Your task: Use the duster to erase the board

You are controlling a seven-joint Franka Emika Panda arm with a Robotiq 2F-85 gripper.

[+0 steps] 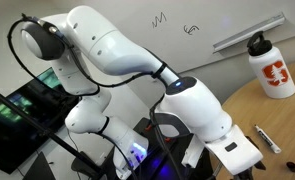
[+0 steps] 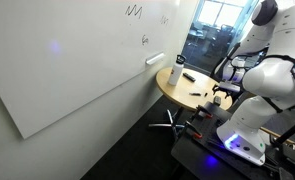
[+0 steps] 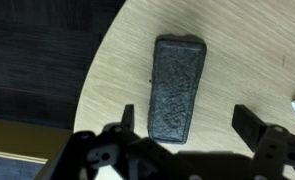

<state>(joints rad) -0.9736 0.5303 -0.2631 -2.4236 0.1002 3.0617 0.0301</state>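
The duster's near end (image 3: 170, 121) is below my gripper, already between the two open fingers, so my gripper should next lower its fingers around it and close across its narrow width.
In the wrist view the duster (image 3: 177, 85), a black rectangular block, lies flat on the round wooden table (image 3: 247, 50). My gripper (image 3: 190, 125) is open just above it. The duster's near end sits between the two fingers, closer to one of them, and neither finger touches it. In an exterior view the gripper (image 2: 219, 97) hangs low over the table's edge. The board (image 1: 117, 20) is a large white whiteboard with three small black scribbles (image 1: 159, 18) and a grey tray rail (image 1: 247, 35). It also shows in the other exterior view (image 2: 57, 60).
A white bottle with an orange logo (image 1: 272, 68) stands on the table near the board, also seen in an exterior view (image 2: 175, 75). A thin white marker (image 1: 267, 138) lies on the table. Dark floor (image 3: 37, 60) lies past the table edge. The table's base (image 2: 167, 120) stands below.
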